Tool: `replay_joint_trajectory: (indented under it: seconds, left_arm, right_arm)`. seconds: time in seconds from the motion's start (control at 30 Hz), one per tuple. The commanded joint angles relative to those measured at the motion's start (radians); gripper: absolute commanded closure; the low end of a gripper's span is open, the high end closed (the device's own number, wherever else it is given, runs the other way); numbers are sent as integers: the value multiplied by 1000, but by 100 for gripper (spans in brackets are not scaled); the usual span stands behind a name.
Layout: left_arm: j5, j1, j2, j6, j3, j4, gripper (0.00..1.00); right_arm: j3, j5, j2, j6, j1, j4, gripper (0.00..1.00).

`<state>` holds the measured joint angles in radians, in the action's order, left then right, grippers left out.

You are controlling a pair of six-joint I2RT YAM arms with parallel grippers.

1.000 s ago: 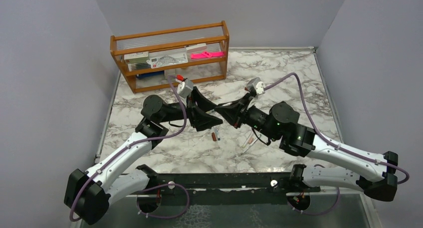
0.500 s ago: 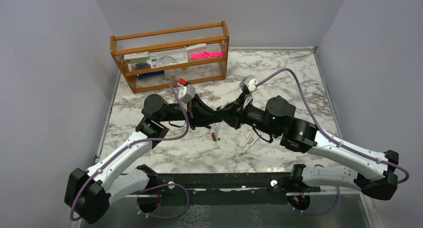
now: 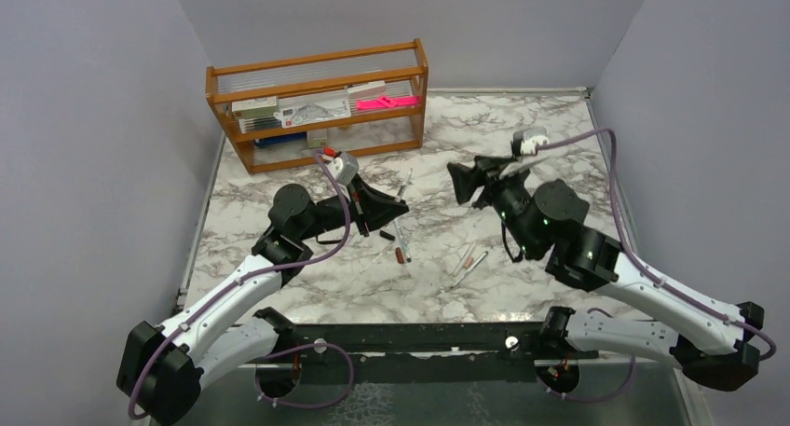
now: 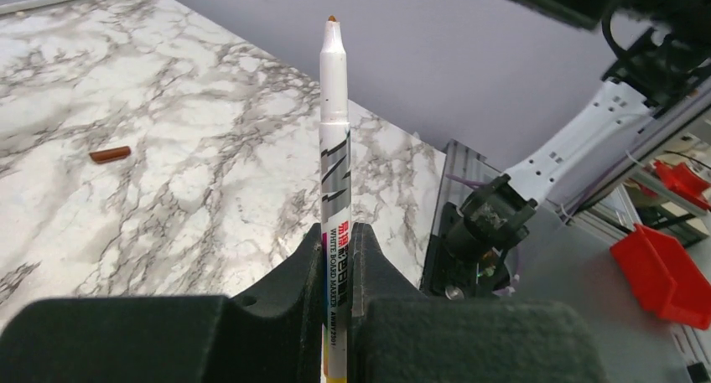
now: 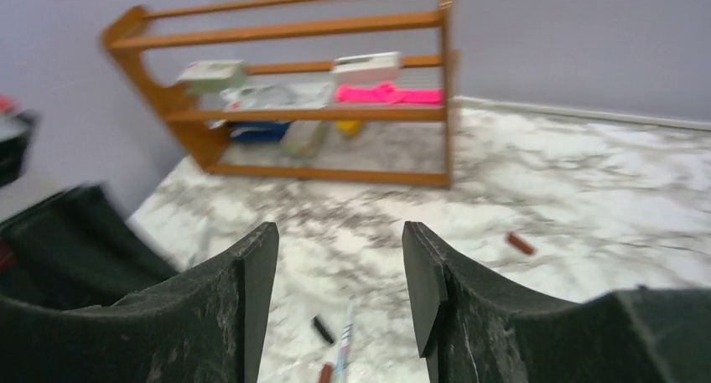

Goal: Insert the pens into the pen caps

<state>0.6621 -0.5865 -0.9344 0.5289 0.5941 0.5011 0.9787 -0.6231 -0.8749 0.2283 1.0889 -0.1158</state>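
The right gripper lowers and tilts its open fingers down over the lone red-brown pen cap next, since the cap's colour matches the held pen's bare tip.
My left gripper [image 4: 337, 232] [image 3: 399, 205] is shut on a white pen [image 4: 334, 131] [image 3: 404, 185]. The pen stands out beyond the fingers with its bare brown tip uncapped. To the right my right gripper [image 5: 339, 232] [image 3: 459, 184] is open, holds nothing, and hangs apart from the left one. On the marble lie another pen [image 3: 401, 240] [image 5: 345, 349] with a red-brown cap beside it, a black pen cap [image 3: 387, 235] [image 5: 323, 328], and two pale pens [image 3: 468, 262]. Another red-brown pen cap [image 4: 110, 154] [image 5: 520, 243] lies alone farther off.
A wooden shelf rack [image 3: 317, 81] [image 5: 335, 115] stands at the back left, holding boxed stationery and a bright pink item [image 3: 385, 102]. Grey walls close in the marble table [image 3: 522, 128] on three sides. The arm bases sit on the dark rail [image 3: 419, 337] at the near edge.
The grippers were together at the table's middle. The left one has shut on the pen. The right one has opened, let go and drawn back to the right.
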Motion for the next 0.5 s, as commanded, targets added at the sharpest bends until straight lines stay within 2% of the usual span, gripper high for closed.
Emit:
replay_joint_trajectory:
  seconds: [0.0,0.03,0.07,0.1,0.27,0.47]
  left_arm:
    - [-130,4,9,11,-8,-13,100]
    - [-142,5,13,14,-6,-20,100]
    - [-154,7,24,13,-2,-39,100]
    - [-167,10,38,11,3,-62,100]
    - [-196,19,117,-32,34,-231,100]
    - [-240,22,176,-105,56,-393,100]
  right_arm:
    - [200,84,-207,-23,-234,-318,46]
    - [267,216,-289,-7,-328,-427,43]
    - [313,284,-378,-17,-372,-497,40]
    - [337,281,-451,-36,-386,-523,39]
    - [345,426,-670,-87,-485,-449,41]
    - [416,480,-917,-135,-545,-382,41]
